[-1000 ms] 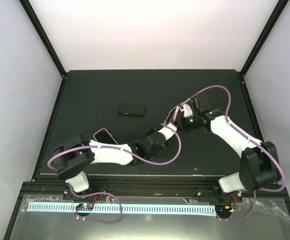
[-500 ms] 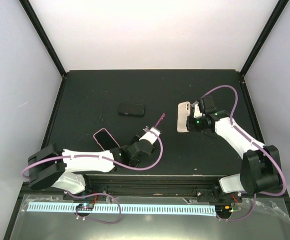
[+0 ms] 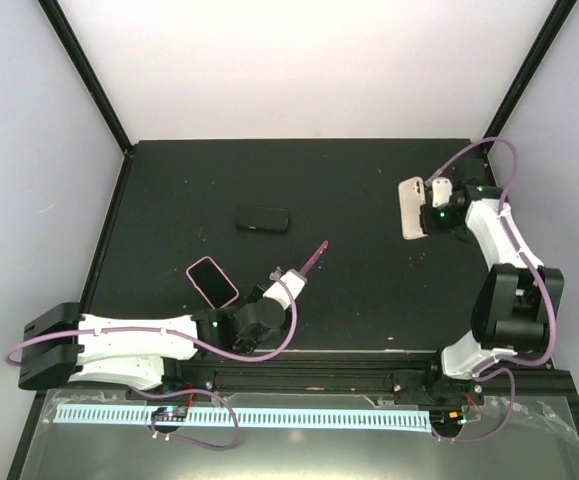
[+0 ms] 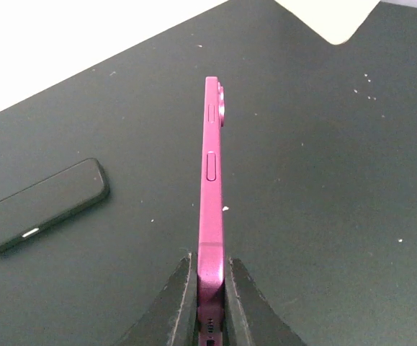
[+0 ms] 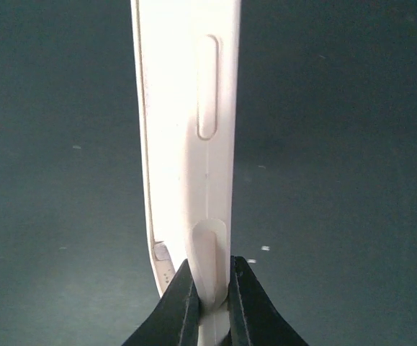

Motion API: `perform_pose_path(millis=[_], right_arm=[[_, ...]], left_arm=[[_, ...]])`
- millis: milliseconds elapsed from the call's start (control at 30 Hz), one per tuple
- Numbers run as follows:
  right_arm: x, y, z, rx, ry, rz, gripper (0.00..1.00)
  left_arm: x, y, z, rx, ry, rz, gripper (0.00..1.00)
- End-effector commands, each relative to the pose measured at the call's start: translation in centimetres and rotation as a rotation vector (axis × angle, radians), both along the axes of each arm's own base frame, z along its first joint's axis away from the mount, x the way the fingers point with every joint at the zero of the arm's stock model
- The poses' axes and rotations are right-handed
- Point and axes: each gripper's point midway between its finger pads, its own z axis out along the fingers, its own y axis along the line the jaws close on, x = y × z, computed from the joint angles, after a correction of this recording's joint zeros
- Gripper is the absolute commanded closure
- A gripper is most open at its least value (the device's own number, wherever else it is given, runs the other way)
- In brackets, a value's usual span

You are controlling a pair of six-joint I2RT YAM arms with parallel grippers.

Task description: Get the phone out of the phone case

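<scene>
My right gripper holds the white phone case, and the magenta phone is out. I will next lower my right gripper to the right in the top view and put the case down on empty table.
The magenta phone (image 4: pixel 212 180) stands on its thin edge in my left gripper (image 4: pixel 211 270), which is shut on its lower end. In the top view this phone (image 3: pixel 315 255) juts out from the left gripper (image 3: pixel 294 275) above the middle of the table. The white phone case (image 5: pixel 190 130) is pinched at its lower edge by my right gripper (image 5: pixel 208 277), which is shut on it. From above, the case (image 3: pixel 410 208) hangs at the right gripper (image 3: pixel 430 214) over the table's far right. Phone and case are well apart.
A black phone (image 3: pixel 262 218) (image 4: pixel 44 205) lies flat on the dark table (image 3: pixel 369 300), left of centre. A pink-rimmed phone-shaped thing (image 3: pixel 212 282) lies flat near the left arm. Black frame posts stand at the table's back corners.
The two grippers have pulled apart. The left arm drew back toward the near left with the magenta phone. The right arm swung to the far right with the white case.
</scene>
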Motion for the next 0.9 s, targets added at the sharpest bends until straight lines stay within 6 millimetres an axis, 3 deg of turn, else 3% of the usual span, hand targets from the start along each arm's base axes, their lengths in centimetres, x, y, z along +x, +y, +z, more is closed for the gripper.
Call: perform_pose_path(millis=[0,67,167,400,633,867], right_arm=[[-0.8,-3.2,-2.3,0.003,0.138,0.048,0.99],[-0.5,-4.6,-3.2,0.079,0.183,0.004,0.99],[0.3,-5.2,-3.5,0.224,0.21,-0.003,0.99],[4.2,-7.7,-5.9,0.179,0.313,0.009,0.99],[5.7,-9.2,-8.9,0.171,0.36,-0.057,0.95],[6.1,-10.4,-7.3,0.138,0.273,-0.147,0.57]], left_arm=[[-0.4,0.5,0.7,-0.035,-0.006,0.016,0.99],[-0.6,0.5,0.6,-0.033,-0.009,0.012,0.98],[-0.8,0.5,0.3,-0.032,-0.01,-0.003,0.98],[-1.2,0.0,-0.5,-0.009,-0.003,-0.039,0.98],[-1.2,-0.2,-0.8,0.019,-0.013,-0.045,0.98],[-0.9,-0.3,-1.2,0.058,-0.028,-0.029,0.98]])
